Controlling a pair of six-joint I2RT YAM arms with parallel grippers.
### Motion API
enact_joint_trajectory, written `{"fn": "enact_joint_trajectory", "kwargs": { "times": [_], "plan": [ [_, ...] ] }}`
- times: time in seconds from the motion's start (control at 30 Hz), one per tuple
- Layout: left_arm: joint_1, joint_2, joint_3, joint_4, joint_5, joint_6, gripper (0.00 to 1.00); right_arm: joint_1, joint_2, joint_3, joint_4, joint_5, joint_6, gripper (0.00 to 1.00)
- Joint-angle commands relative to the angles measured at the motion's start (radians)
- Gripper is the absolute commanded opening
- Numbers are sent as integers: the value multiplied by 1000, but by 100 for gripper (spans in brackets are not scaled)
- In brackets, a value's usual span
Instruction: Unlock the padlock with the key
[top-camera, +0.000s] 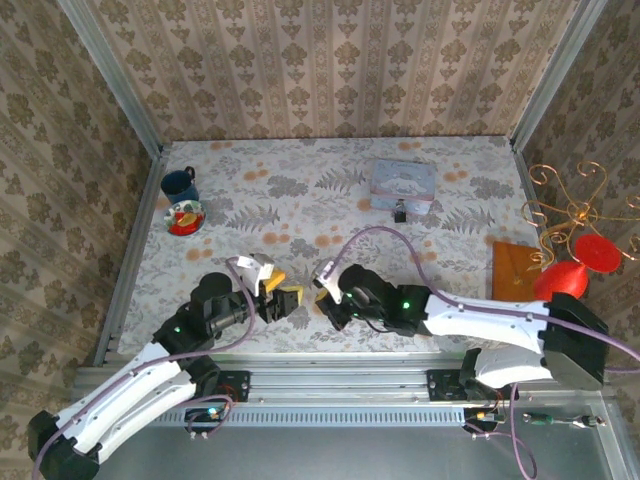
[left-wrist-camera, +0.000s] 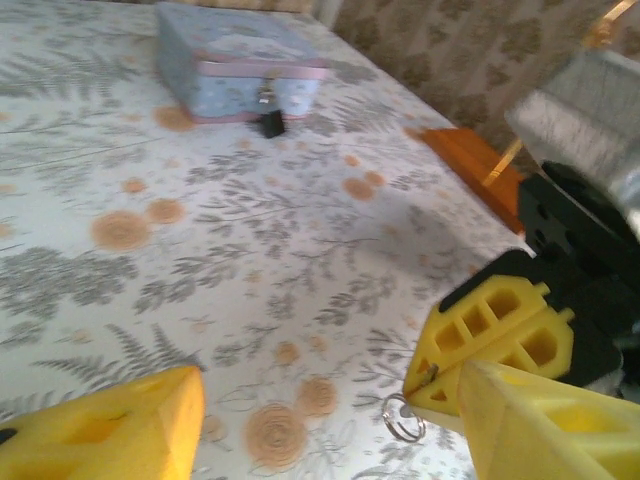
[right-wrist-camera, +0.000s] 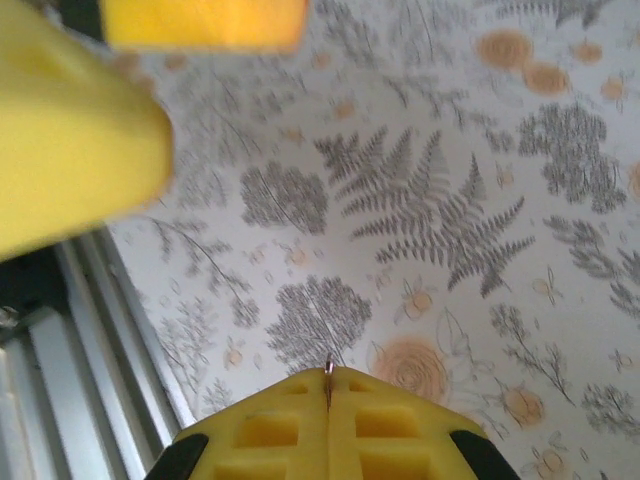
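Observation:
The key's ring alone clears the fingers, so my right gripper should tilt down, lower to the tabletop beside the printed orange rose and release the key there.
The key is a thin metal sliver pinched between my right gripper's shut yellow fingers. From the left wrist, its ring hangs below those fingers. My left gripper is open just beside them, one finger on each side and nothing between. From above, both grippers, left and right, meet near the front middle of the table. The padlock, small and dark, hangs at the front of the pale blue tin far back.
A blue mug and a small bowl stand at the back left. An orange board, red shapes and a gold wire stand sit at the right edge. A metal rail borders the near side.

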Motion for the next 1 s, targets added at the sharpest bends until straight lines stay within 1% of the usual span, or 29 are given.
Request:
{"fn": "enact_joint_trajectory", "kwargs": {
  "times": [0.0,0.13,0.33,0.47,0.63,0.7,0.77,0.87,0.97],
  "plan": [
    [27,-63,24,-93,-143,-15,71,1,110,86,-206,50,-36,0],
    [77,-156,-6,-134,-195,-51,73,6,257,174,-307,32,-45,0],
    [156,-279,-33,-213,-227,-88,74,17,464,338,-485,62,-73,0],
    [206,-331,-41,-253,-224,-100,76,23,566,409,-541,80,-81,0],
    [249,-343,-50,-265,-202,-111,76,26,649,471,-574,89,-76,0],
    [259,-344,-52,-264,-196,-113,76,26,658,479,-570,85,-71,5],
    [269,-344,-55,-263,-187,-114,76,26,658,483,-570,77,-65,13],
    [279,-345,-61,-261,-177,-118,76,26,635,469,-559,54,-58,23],
    [288,-344,-68,-257,-167,-123,76,25,593,442,-536,15,-47,27]
  ]
}}
